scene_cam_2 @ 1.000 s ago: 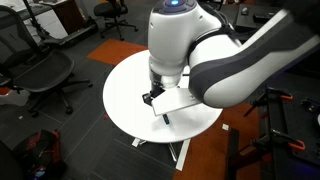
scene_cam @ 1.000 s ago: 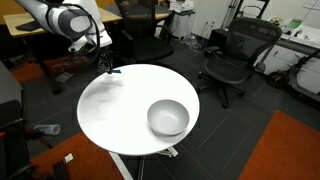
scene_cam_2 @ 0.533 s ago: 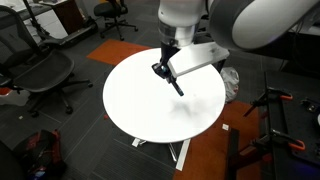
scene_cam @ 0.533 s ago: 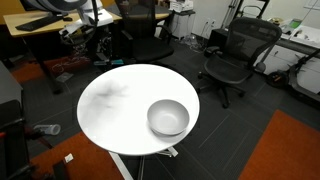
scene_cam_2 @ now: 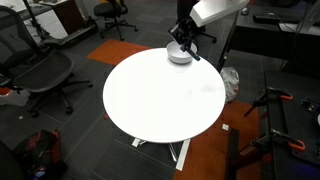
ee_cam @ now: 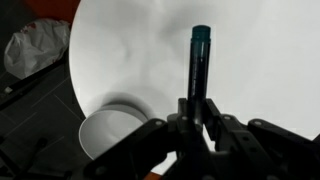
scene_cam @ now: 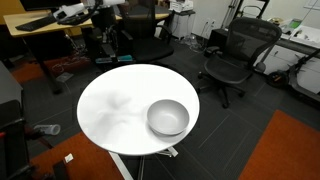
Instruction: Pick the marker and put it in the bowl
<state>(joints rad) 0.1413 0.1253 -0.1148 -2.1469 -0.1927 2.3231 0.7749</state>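
Note:
I will move my gripper to the left in the wrist view and down to let go of the marker (ee_cam: 199, 70), because the bowl's opening (ee_cam: 110, 131) is below it on that side.
My gripper (ee_cam: 197, 112) is shut on the marker (ee_cam: 199, 70), a thin dark stick whose teal end (ee_cam: 201, 35) points away from the fingers. I hold it high above the white round table (ee_cam: 150, 50). The grey-silver bowl (scene_cam: 168, 118) stands on the table near its edge and shows at the lower left of the wrist view (ee_cam: 108, 135). In an exterior view the gripper (scene_cam_2: 184, 36) hangs in front of the bowl (scene_cam_2: 179, 58) and partly hides it. The arm (scene_cam: 85, 12) sits at the top edge of an exterior view.
Black office chairs (scene_cam: 232, 60) (scene_cam_2: 40, 72) stand around the table. A desk (scene_cam: 45, 30) is behind it. A white bag (ee_cam: 35, 45) lies on the dark floor beside the table. Orange carpet (scene_cam: 285, 150) lies off to one side.
The gripper has lifted the marker off the table and risen well above it. It has moved away from the pick-up spot near the table's edge.

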